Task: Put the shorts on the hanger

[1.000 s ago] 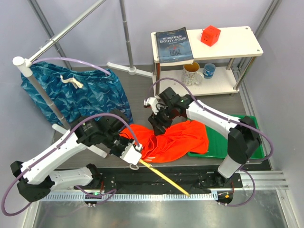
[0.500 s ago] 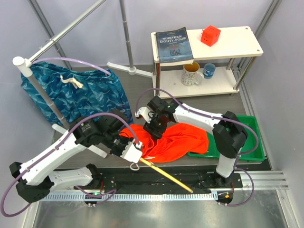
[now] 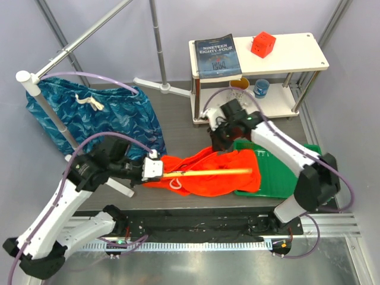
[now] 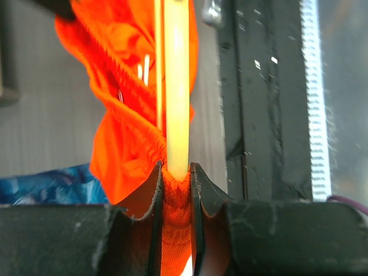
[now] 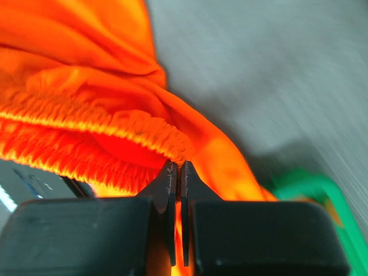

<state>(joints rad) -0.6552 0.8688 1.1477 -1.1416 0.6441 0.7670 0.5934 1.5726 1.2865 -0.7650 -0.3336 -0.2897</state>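
My right gripper holds the shorts' waistband and needs to pull it to the right in the top view next, over the hanger's uncovered end (image 3: 246, 171), which lies there, and release.
The orange-red shorts (image 3: 217, 178) lie bunched on the dark table between the arms. Across them runs the yellow hanger (image 3: 208, 173), level from left to right. My left gripper (image 3: 159, 172) is shut on the hanger's left end. In the left wrist view the yellow hanger (image 4: 175, 86) and a fold of the shorts (image 4: 123, 132) sit pinched together in the left gripper (image 4: 175, 172). My right gripper (image 3: 217, 142) is at the shorts' far edge. In the right wrist view the right gripper (image 5: 177, 167) is shut on the elastic waistband of the shorts (image 5: 86, 92).
Blue wave-patterned shorts (image 3: 95, 116) hang on the rack pole (image 3: 50, 113) at the left. A green tray (image 3: 291, 172) lies under the shorts' right side. A white shelf (image 3: 297, 53) at the back right holds a book (image 3: 218, 56), a red cube (image 3: 262, 44) and mugs.
My left arm swung the hanger from pointing at the near edge to lying across the shorts. My right gripper closed on the waistband and pulled it back and to the right.
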